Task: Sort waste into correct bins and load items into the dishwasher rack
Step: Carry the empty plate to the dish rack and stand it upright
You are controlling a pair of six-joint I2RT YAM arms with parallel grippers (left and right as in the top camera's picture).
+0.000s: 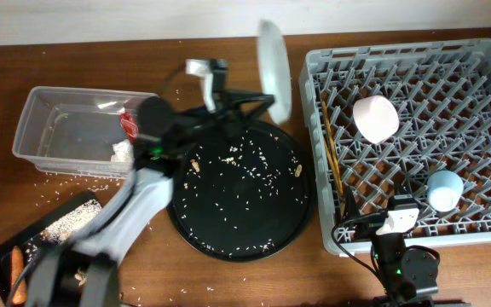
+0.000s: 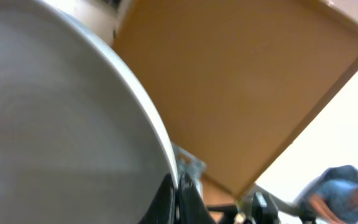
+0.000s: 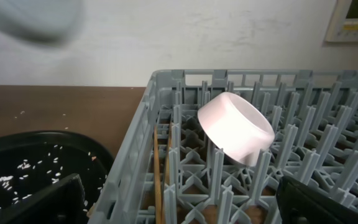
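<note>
The left gripper lowers the plate between the rack's tray-side edge and the white bowl next, since the upright wires leave room there.
My left gripper [image 1: 259,101] is shut on the rim of the round pale plate [image 1: 274,66] and holds it on edge above the table, just left of the grey dishwasher rack [image 1: 484,68]. In the left wrist view the plate [image 2: 61,124] fills the left side, with the fingers [image 2: 176,194] pinching its rim. The white bowl [image 1: 375,118], light-blue cup [image 1: 444,189] and chopsticks [image 1: 332,158] are in the rack. My right gripper [image 1: 396,220] is open and empty over the rack's near edge; its view shows the bowl [image 3: 235,127] and chopsticks [image 3: 157,190]. The red-and-white wrapper [image 1: 129,124] lies in the clear tub [image 1: 49,102].
The large round black tray [image 1: 237,230], scattered with rice, lies between tub and rack. The flat black tray [image 1: 37,226] at the front left holds rice and a carrot piece [image 1: 17,275]. Loose rice lies on the table near the tub.
</note>
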